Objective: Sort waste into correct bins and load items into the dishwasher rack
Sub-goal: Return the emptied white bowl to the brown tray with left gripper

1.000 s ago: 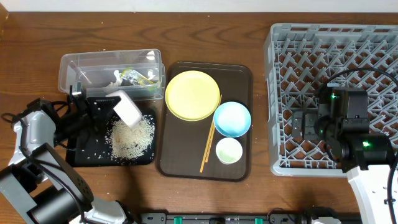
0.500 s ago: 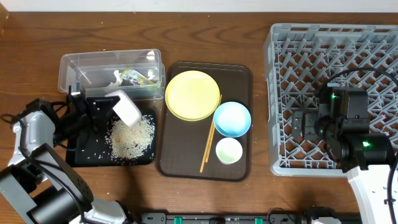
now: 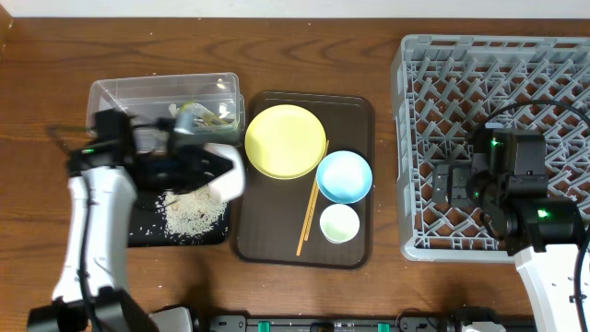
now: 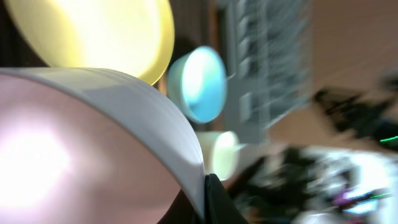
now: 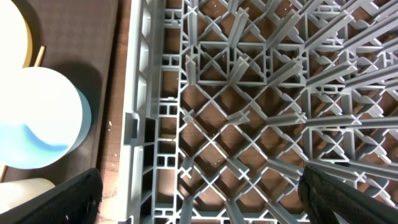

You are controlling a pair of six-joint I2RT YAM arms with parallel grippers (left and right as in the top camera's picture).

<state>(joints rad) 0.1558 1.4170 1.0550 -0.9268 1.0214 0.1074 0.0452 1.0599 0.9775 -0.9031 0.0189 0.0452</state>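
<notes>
The robot will lower its left gripper to the right in the overhead view and let go of the bowl, since the brown tray's bare near part is below it that way.
My left gripper (image 3: pixel 203 169) is shut on the rim of the white bowl (image 3: pixel 226 171) and holds it above the right edge of the black tray (image 3: pixel 138 231). The bowl fills the blurred left wrist view (image 4: pixel 93 143), with a finger (image 4: pixel 211 199) on its rim. Loose rice (image 3: pixel 194 210) lies on the black tray. The clear tub (image 3: pixel 120 97) holds the wrapper (image 3: pixel 205 114) and the tissue (image 3: pixel 173 114). The yellow plate (image 3: pixel 284 140), blue bowl (image 3: pixel 344 176), pale cup (image 3: pixel 338 223) and chopsticks (image 3: pixel 312 207) lie on the brown tray. My right gripper (image 3: pixel 452 184) hangs open and empty over the rack (image 3: pixel 498 65).
The dark brown serving tray (image 3: pixel 355 111) sits between the bins and the rack. The right wrist view shows the rack's lattice (image 5: pixel 249 93) below the open fingers (image 5: pixel 199 199), with the blue bowl (image 5: pixel 37 118) and cup (image 5: pixel 25 193) at its left.
My left arm has swung right, carrying the white bowl from above the black tray's middle to its right edge, beside the brown tray. The right arm has not moved.
</notes>
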